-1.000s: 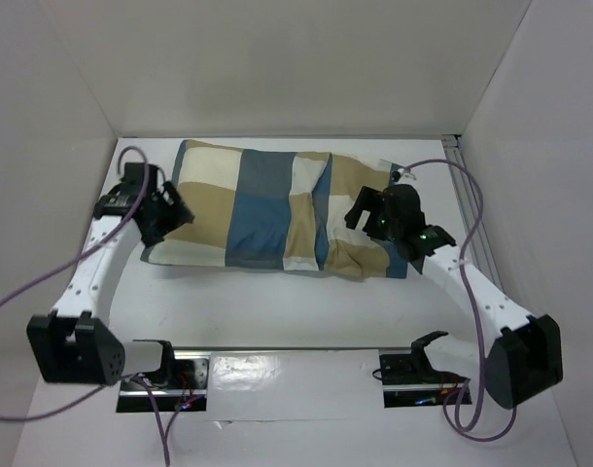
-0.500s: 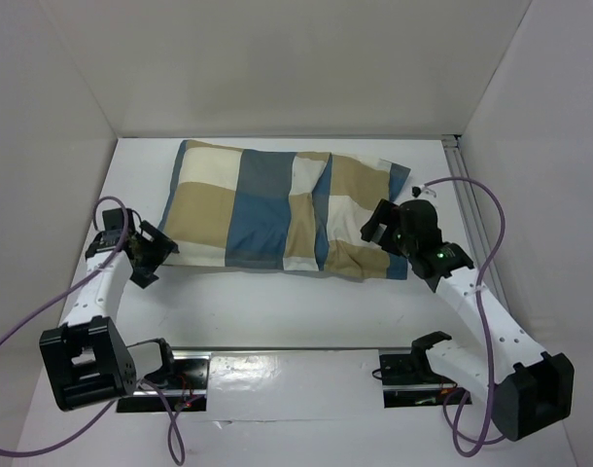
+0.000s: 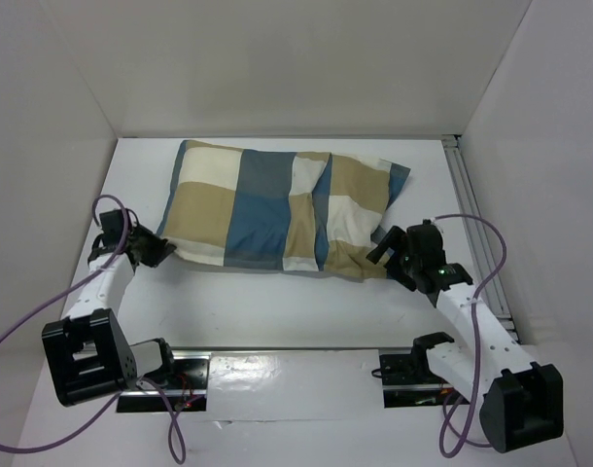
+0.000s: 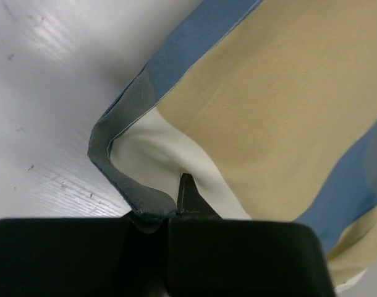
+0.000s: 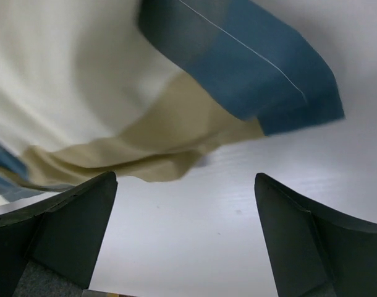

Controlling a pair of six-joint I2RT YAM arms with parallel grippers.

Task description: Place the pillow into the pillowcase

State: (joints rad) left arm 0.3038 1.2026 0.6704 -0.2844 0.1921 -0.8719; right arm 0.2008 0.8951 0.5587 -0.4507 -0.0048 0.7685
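Observation:
The left gripper lifts the pillowcase corner next, carries it outward, then releases it from high above the table, spreading the creased cloth, since the far tabletop lies outward.
The pillowcase (image 3: 277,206), in blue, tan and cream checks, lies bulging on the white table; the pillow itself is hidden from view. My left gripper (image 3: 153,251) sits at the case's near-left corner. In the left wrist view its jaws (image 4: 176,210) are shut, with the blue-grey hem of the pillowcase (image 4: 123,185) running in between them. My right gripper (image 3: 394,255) stands open just off the near-right end of the case. In the right wrist view the right gripper (image 5: 183,182) has bare table between its fingers, and the pillowcase (image 5: 176,133) edge lies just beyond them.
White walls enclose the table on the left, back and right. A metal rail (image 3: 471,209) runs along the right edge. Purple cables (image 3: 476,229) loop beside both arms. The arm bases and a shiny plate (image 3: 277,375) are at the near edge.
Both arms moved down toward the pillowcase's near corners. The left gripper, open before, has closed at the near-left corner. The right gripper stayed open.

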